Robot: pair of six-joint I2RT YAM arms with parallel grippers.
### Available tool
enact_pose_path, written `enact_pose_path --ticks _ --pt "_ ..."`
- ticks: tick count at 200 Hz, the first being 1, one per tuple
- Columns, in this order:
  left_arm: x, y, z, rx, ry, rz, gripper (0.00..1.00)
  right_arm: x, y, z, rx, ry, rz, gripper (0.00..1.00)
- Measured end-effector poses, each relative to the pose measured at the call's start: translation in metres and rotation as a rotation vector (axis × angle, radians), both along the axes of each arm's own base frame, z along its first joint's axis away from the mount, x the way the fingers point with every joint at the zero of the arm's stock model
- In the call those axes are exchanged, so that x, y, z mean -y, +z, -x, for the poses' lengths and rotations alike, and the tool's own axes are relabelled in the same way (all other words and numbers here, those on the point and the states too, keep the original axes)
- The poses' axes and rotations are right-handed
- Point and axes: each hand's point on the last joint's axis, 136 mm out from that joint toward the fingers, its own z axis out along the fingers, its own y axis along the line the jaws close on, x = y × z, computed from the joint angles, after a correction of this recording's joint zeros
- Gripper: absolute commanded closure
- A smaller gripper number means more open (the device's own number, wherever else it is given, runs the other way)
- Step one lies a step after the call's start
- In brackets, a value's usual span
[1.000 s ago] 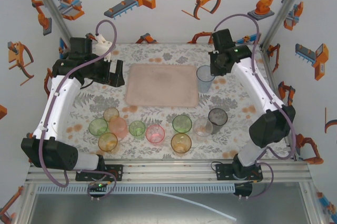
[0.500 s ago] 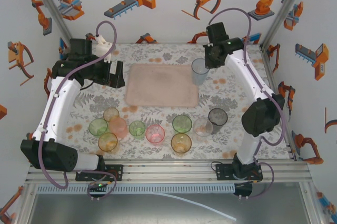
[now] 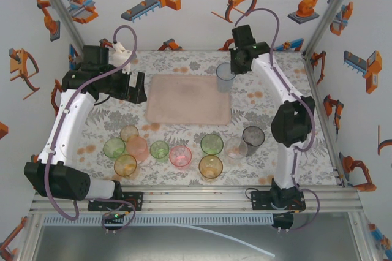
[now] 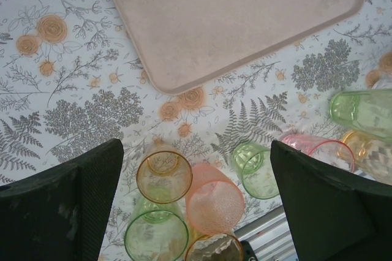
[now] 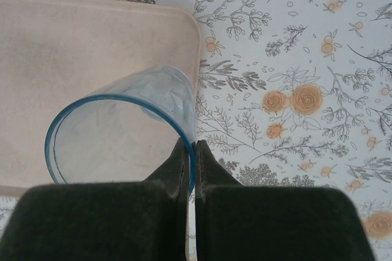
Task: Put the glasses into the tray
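Note:
The tumbler's base hangs short of the tray's empty far corner, so my right gripper will next bring the tumbler outward and down into that corner to release the tumbler's rim.
My right gripper is shut on the rim of a pale blue tumbler. It holds the tumbler over the far right corner of the pale pink tray. The left gripper stands open left of the tray, with nothing between its fingers. The other tumblers stand in a loose row near the front: green, orange, pink, green, clear, smoky grey. The left wrist view looks down on an amber one and a pink-orange one.
The floral tabletop lies bare to the right of the tray. Aluminium frame posts and white walls close in the sides and back. A metal rail runs along the front edge by the arm bases.
The right gripper has carried the pale blue tumbler leftward and farther back, from beside the tray to over its far right corner. The left arm has not moved.

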Motion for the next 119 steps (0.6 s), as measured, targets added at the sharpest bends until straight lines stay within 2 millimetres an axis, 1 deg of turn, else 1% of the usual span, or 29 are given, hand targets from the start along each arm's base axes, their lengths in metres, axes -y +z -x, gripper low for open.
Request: enact_pose_path --ticks 27,70,90,119 --pt "0.001 0.000 0.000 -0.001 -0.005 0.006 0.03 -0.002 -0.009 -0.011 -0.002 -0.006 0.007 1.00" --pt "0.003 0.000 0.002 -0.005 -0.012 0.015 0.03 -0.005 -0.009 -0.025 0.021 -0.017 0.009 1.00" --pt "0.004 -0.004 0.003 -0.019 -0.014 0.019 0.03 -0.007 -0.010 -0.030 0.025 -0.018 0.010 1.00" --pt "0.004 -0.010 0.006 -0.037 -0.018 0.022 0.03 -0.008 -0.021 -0.036 0.015 -0.020 0.017 1.00"
